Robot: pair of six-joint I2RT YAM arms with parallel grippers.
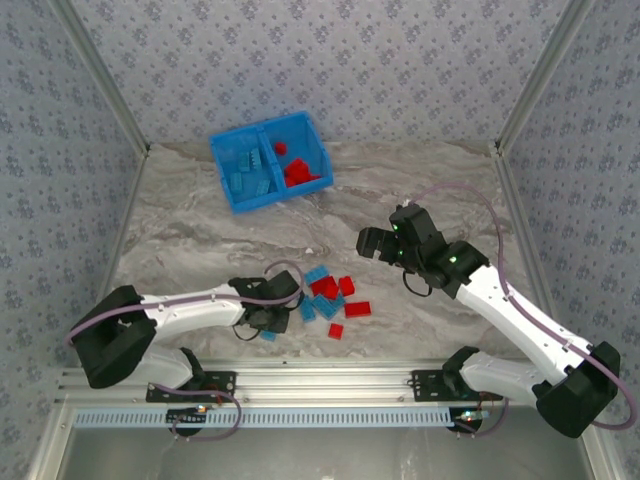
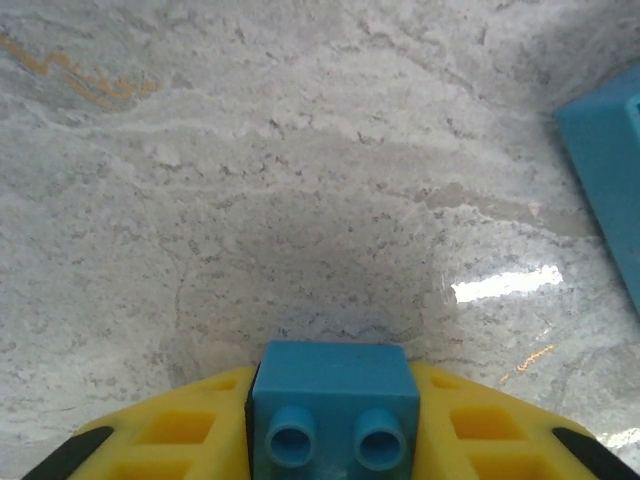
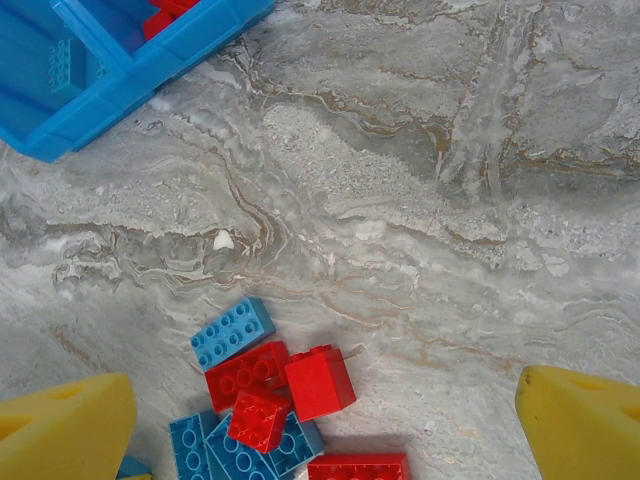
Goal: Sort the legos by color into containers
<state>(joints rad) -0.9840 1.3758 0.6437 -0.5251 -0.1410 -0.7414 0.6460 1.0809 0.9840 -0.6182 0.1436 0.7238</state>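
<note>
The light blue lego should go up with my left gripper next and then outward over the bin's blue-brick compartment (image 1: 248, 172) to be released, because bricks of its color lie there.
My left gripper (image 2: 333, 440) is shut on a light blue lego (image 2: 333, 395); the brick sits between the yellow fingers (image 2: 175, 430), studs toward the camera, just above the marble. In the top view that gripper (image 1: 268, 316) is at the left edge of the loose pile of legos (image 1: 325, 295), red and blue mixed. My right gripper (image 1: 385, 245) hovers open to the right of and behind the pile. Its wrist view looks down on several red and blue bricks (image 3: 232, 332). The blue bin (image 1: 315, 141) holds blue bricks in its left compartment and red ones in its right.
Another blue brick edge (image 2: 610, 160) shows at the right of the left wrist view. Single red bricks (image 1: 357, 309) lie right of the pile. The bin's corner (image 3: 105, 95) is at the upper left of the right wrist view. Patterned walls enclose the table.
</note>
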